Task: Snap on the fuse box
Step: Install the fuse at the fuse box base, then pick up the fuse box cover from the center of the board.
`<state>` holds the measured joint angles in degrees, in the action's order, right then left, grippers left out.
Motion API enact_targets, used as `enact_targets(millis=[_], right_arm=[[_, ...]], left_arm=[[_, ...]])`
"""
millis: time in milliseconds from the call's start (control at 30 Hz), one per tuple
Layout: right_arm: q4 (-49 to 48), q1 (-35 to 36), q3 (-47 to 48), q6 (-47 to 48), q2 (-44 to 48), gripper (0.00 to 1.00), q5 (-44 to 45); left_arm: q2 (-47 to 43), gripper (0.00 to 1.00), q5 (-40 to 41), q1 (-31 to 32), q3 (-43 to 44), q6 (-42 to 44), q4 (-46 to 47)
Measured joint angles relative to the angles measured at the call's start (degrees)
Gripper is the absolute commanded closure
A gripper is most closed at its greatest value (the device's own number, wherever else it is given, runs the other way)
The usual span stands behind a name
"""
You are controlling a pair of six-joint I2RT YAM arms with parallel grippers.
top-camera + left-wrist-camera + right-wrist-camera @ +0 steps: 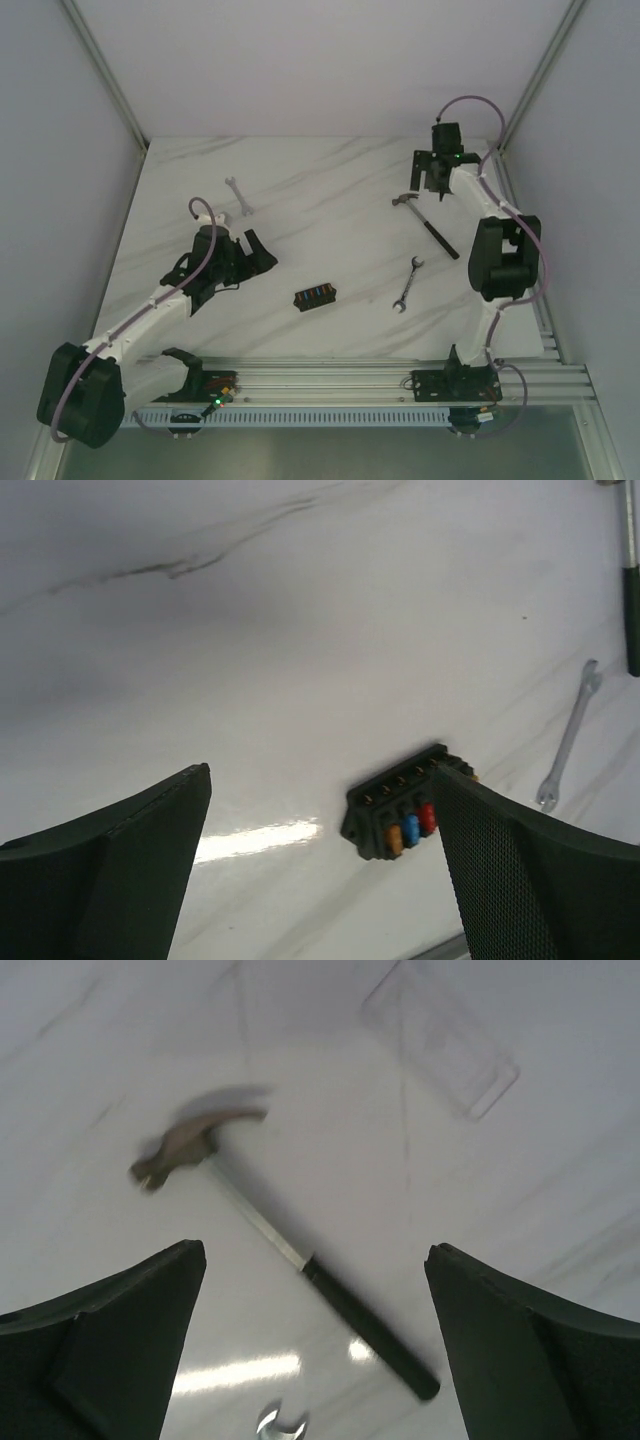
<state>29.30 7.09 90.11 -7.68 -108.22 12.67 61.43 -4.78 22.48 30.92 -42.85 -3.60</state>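
The clear plastic piece's near end [484, 1082] is below my right gripper, to its right in the wrist view, so it will lower that way next and close.
The fuse box [316, 297] is a small black block with orange, blue and red fuses, lying on the marble table near the front middle. In the left wrist view the fuse box [395, 815] lies partly behind my right finger [520, 870]. My left gripper [265, 252] stands open to the left of it with nothing between its fingers [322, 772]. My right gripper [432, 185] is far off at the back right, open and empty [318, 1250], hovering over a hammer [365, 1330].
The hammer [428, 222] lies at the right, with a wrench [407, 285] in front of it and another wrench [238, 195] at the back left. A clear plastic piece [440, 1045] lies beyond the hammer. An aluminium rail [350, 385] runs along the near edge.
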Motion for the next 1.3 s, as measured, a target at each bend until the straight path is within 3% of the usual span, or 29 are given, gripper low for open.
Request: enact_targets(millis=[400,633,767,967,1100,1200,1300], right_arm=[[-6.16,-10.03,21.03,5.16,-24.15,0.0,-5.38],[-5.79,-11.04,24.81,7.82,-29.0,0.02,-8.63],[-5.57,-11.13,23.5,8.68,-28.63,0.12,-10.73],[-5.92,-11.13,12.85,9.22,-22.12,0.26,-12.24],[-6.08,-11.13,9.62,9.66,-19.56,0.43,-12.13],[-6.49,-11.13,8.57,9.97,-18.84,0.62,-11.78],[-6.78,-11.13,7.61,10.05,-17.79,0.67,-11.41]], left_arm=[[1.57,0.0,-2.73,-5.68,0.0,4.83,-1.05],[2.43,0.0,-3.26,-6.19,-0.02,5.25,-1.07],[3.21,0.0,-3.93,-6.34,-0.02,5.27,-1.05],[3.39,0.0,-5.03,-6.34,-0.02,5.25,-1.05],[3.39,0.0,-6.01,-6.36,-0.02,5.2,-1.01],[3.34,0.0,-6.8,-6.36,-0.02,5.01,-0.98],[3.1,0.0,-7.45,-6.36,-0.09,4.74,-0.98]])
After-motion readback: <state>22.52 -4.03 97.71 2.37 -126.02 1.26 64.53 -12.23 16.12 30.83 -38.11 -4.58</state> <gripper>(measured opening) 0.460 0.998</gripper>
